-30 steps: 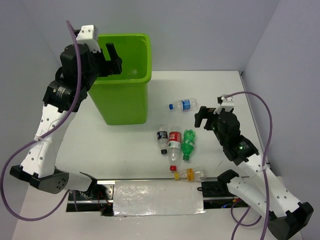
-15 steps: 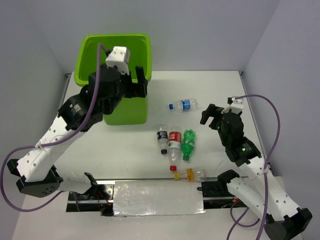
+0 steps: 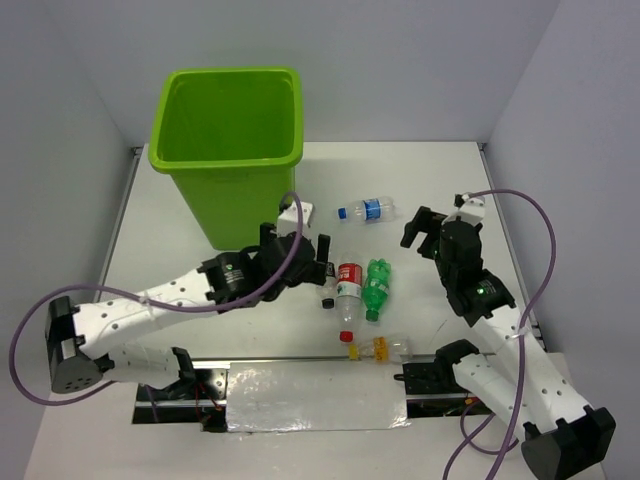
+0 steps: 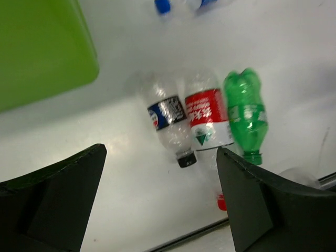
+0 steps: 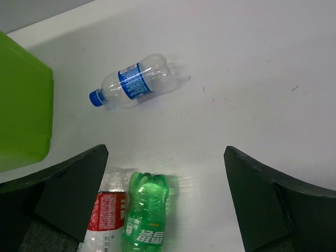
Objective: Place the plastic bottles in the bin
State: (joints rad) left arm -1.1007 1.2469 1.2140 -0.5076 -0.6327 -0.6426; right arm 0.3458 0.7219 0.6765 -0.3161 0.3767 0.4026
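Next, my left gripper comes down toward the right in the top view, fingers straddling only the bottle's dark label (image 3: 330, 270) (image 4: 167, 112), because the red-label bottle lies close beside the dark-label bottle.
The lime-green bin (image 3: 228, 130) stands upright at the back left. Several plastic bottles lie on the white table. The blue-label bottle (image 3: 367, 210) lies alone behind the others. The red-label bottle (image 3: 348, 284) and the green bottle (image 3: 376, 288) lie side by side, and a yellow-label bottle (image 3: 382, 348) lies at the front edge. My left gripper (image 3: 300, 256) is open and empty above the dark-label bottle (image 4: 169, 121), which is mostly hidden in the top view. My right gripper (image 3: 421, 232) is open and empty, right of the green bottle (image 5: 147, 210) and in front of the blue-label bottle (image 5: 134, 81).
The table is walled by grey panels at the back and sides. A metal strip (image 3: 310, 395) runs along the front edge between the arm bases. The bin's side (image 4: 42, 47) fills the upper left of the left wrist view.
My left arm has swung from over the bin's rim down and right to above the middle bottles. My right gripper has shifted slightly right, then held.
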